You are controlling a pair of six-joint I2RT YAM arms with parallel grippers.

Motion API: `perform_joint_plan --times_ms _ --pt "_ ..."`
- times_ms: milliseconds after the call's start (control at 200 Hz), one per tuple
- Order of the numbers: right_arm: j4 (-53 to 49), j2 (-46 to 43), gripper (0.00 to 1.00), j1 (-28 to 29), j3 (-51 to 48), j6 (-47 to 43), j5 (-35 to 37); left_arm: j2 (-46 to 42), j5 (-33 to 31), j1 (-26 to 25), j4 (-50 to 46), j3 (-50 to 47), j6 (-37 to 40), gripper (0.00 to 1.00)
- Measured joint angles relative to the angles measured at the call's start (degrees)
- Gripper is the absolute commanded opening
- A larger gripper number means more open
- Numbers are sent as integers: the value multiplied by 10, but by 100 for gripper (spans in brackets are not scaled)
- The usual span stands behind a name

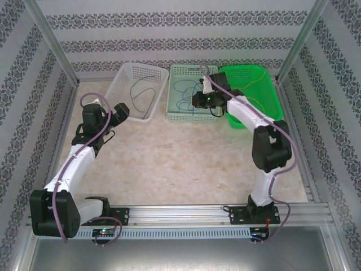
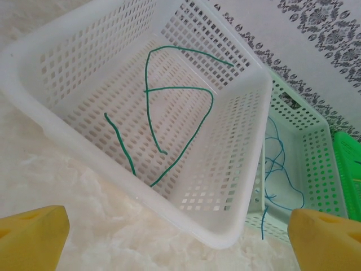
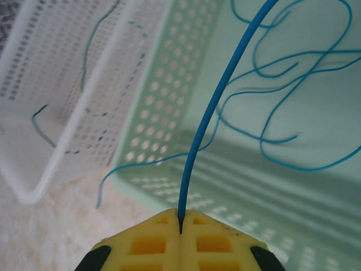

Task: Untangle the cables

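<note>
The robot will next lower its right gripper outward into the mint basket and let go of the blue wire among the blue curls.
Dark green wire (image 2: 169,113) lies looped inside the white basket (image 2: 237,186); from above the green wire (image 1: 141,93) shows in that white basket (image 1: 125,79). Blue wires (image 3: 282,84) curl in the pale mint basket (image 3: 163,90), one end hanging over its wall. My right gripper (image 3: 180,221) is shut on a blue wire (image 3: 208,118) that rises straight from its yellow pads. It hovers over the mint basket (image 1: 179,116) as the right gripper (image 1: 198,100). My left gripper (image 2: 180,248) is open, yellow fingertips (image 2: 34,234) wide apart before the white basket's near corner, seen from above as the left gripper (image 1: 125,110).
A bright green basket (image 1: 265,96) stands right of the mint one, with a thin yellow wire (image 1: 255,101) in it. All three baskets line the back of the pale marble table (image 1: 180,164). Patterned walls and metal posts enclose the sides.
</note>
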Motion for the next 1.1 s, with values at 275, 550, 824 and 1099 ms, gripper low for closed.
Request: perform_joint_plan --times_ms 275,550,824,1099 --pt "-49 102 0 -20 90 10 1 -6 0 -3 0 -17 0 100" --pt "-83 126 4 -20 128 5 8 -6 0 -3 0 -19 0 100" --pt "-136 164 40 -27 221 -12 19 -6 2 -4 0 -19 0 100" --pt "-171 172 79 -28 224 -43 34 -11 0 -4 -5 -19 0 100"
